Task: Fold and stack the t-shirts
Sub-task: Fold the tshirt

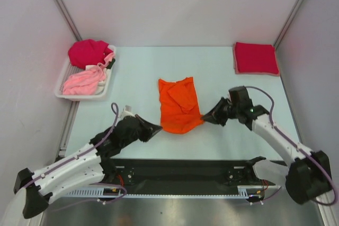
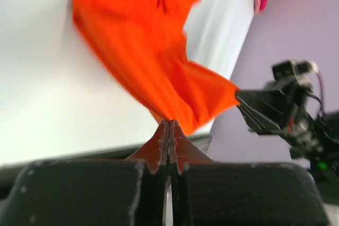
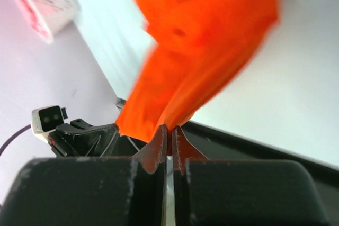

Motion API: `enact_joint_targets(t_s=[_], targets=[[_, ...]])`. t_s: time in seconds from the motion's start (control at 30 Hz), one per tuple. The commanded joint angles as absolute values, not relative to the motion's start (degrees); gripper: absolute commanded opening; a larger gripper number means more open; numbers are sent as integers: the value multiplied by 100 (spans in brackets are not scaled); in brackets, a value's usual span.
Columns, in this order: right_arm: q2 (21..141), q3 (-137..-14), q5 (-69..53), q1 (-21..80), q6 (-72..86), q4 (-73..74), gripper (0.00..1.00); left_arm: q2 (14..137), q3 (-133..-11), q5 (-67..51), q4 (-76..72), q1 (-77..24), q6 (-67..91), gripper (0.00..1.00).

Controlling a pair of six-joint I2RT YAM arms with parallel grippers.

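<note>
The orange t-shirt's near corner goes outward and down over the orange t-shirt's far end (image 1: 188,81) next, where my right gripper releases it, since both near corners are held.
The bright orange t-shirt (image 1: 179,104) lies partly folded in the middle of the table, its near edge lifted. My left gripper (image 1: 158,128) is shut on its near left corner, and my right gripper (image 1: 205,116) is shut on its near right corner. In the left wrist view the orange cloth (image 2: 148,41) rises straight out of the closed tips of the left gripper (image 2: 169,123). The right wrist view shows the right gripper (image 3: 169,128) pinching the orange cloth (image 3: 201,30) in the same way. A folded crimson t-shirt (image 1: 256,57) lies at the back right.
A white tray (image 1: 108,86) at the back left holds a bunched magenta t-shirt (image 1: 90,52) and a pale pink t-shirt (image 1: 82,82). Walls close in the table on the left, the back and the right. The two arm bases sit along the near edge.
</note>
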State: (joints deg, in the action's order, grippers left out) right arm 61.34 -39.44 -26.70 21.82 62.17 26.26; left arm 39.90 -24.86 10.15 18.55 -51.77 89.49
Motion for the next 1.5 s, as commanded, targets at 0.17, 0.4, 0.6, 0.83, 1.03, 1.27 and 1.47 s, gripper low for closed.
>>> enact_joint_targets(t_s=[0.17,0.4,0.6,0.83,1.03,1.27,1.47], targets=[[9056,-6783,-3647,1433,5046,2399,0,6420,-4481,-156,1240,-2851,6567,0],[11088,-9051,-4139,1160,4588,2918,0,8329,-5921,-993,967,-2005,5854,1],[12197,-10150,-4544,932,4526,3129,0,9368,-6809,-1520,835,-1574,5722,0],[12874,-10854,-4728,782,4667,3050,0,10327,-7558,-1837,826,-1319,5713,0],[13499,-11408,-5079,765,4860,2971,1,10845,-7839,-1924,773,-1204,5915,0],[13886,-11531,-5168,694,5062,2576,6,11469,-8314,-2039,756,-1125,6003,0],[14176,-11672,-5256,650,5115,2374,7,11733,-8446,-1995,773,-1028,5977,0]])
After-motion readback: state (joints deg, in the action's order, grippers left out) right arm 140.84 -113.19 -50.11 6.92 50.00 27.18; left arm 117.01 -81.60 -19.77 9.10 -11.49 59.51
